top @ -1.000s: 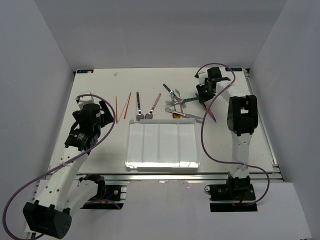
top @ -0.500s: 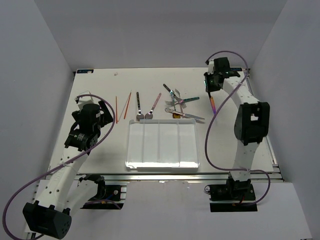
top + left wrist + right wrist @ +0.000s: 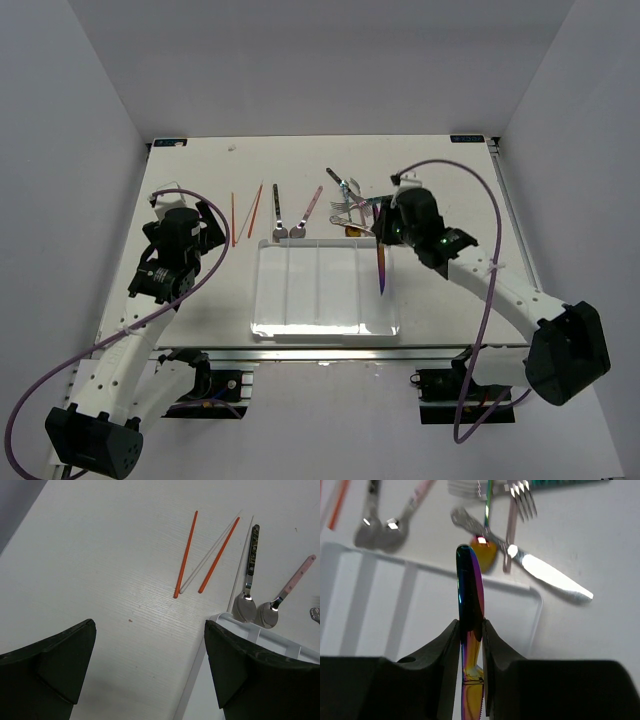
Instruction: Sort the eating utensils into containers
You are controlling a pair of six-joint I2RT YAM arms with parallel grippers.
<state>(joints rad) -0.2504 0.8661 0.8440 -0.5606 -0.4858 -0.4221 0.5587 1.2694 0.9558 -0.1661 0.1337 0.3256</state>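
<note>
The tray's end section [image 3: 371, 292] [image 3: 509, 617] beneath the knife is still empty, so next I will move my right gripper down and back into it and let go of the knife there.
An iridescent knife [image 3: 469, 580] is held roughly level over the right end of the clear tray [image 3: 262, 292], its tip to the back, with my right gripper [image 3: 470, 625] shut on its blade near the handle. From above, the right gripper [image 3: 388, 232] holds the knife [image 3: 382, 268] over the tray's rightmost compartment. My left gripper [image 3: 150, 627] stands open and empty over bare table, left of the tray's corner [image 3: 225, 617]. Two red-orange chopsticks [image 3: 186, 555] and two spoons [image 3: 250, 570] lie beyond it. All the tray's compartments look empty.
A heap of forks, a metal knife [image 3: 545, 575] and a gold spoon bowl [image 3: 485, 555] lies just behind the tray's far right rim [image 3: 535, 592]. The chopsticks [image 3: 233, 218] and spoons [image 3: 277, 212] lie behind its left end. Grey walls enclose the table.
My right arm has swung from the far right back of the table down over the tray, the iridescent knife still in its grip. The left arm has not moved.
</note>
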